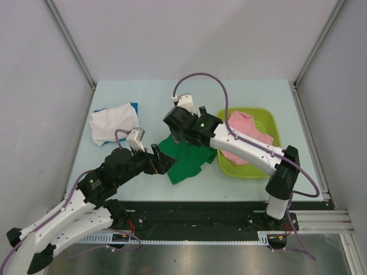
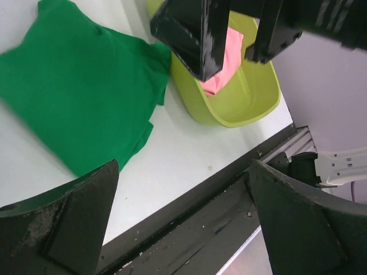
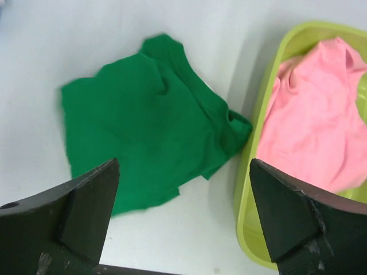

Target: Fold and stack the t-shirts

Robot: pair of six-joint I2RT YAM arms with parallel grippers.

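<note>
The right gripper moves down and back onto the near end of the tub's shirt-side rim (image 1: 221, 164) next, since the tub stands hard against the green t-shirt (image 1: 184, 161).
A bright green t-shirt (image 1: 184, 161) (image 2: 74, 86) (image 3: 143, 120) lies loosely spread on the table, just left of the tub. Above its far edge hovers my right gripper (image 1: 179, 136) (image 3: 183, 217), open and holding nothing. My left gripper (image 1: 168, 163) (image 2: 183, 217) is at the shirt's left edge, open and empty too. At the back left, a white t-shirt (image 1: 112, 123) lies bunched on a blue t-shirt (image 1: 135, 107). A pink t-shirt (image 1: 246, 137) (image 3: 315, 114) (image 2: 223, 57) sits crumpled in the tub.
The lime-green plastic tub (image 1: 269, 123) (image 3: 246, 189) (image 2: 241, 103) stands at the right of the table. A black rail (image 2: 189, 200) runs along the near table edge. Grey walls close in the sides and back.
</note>
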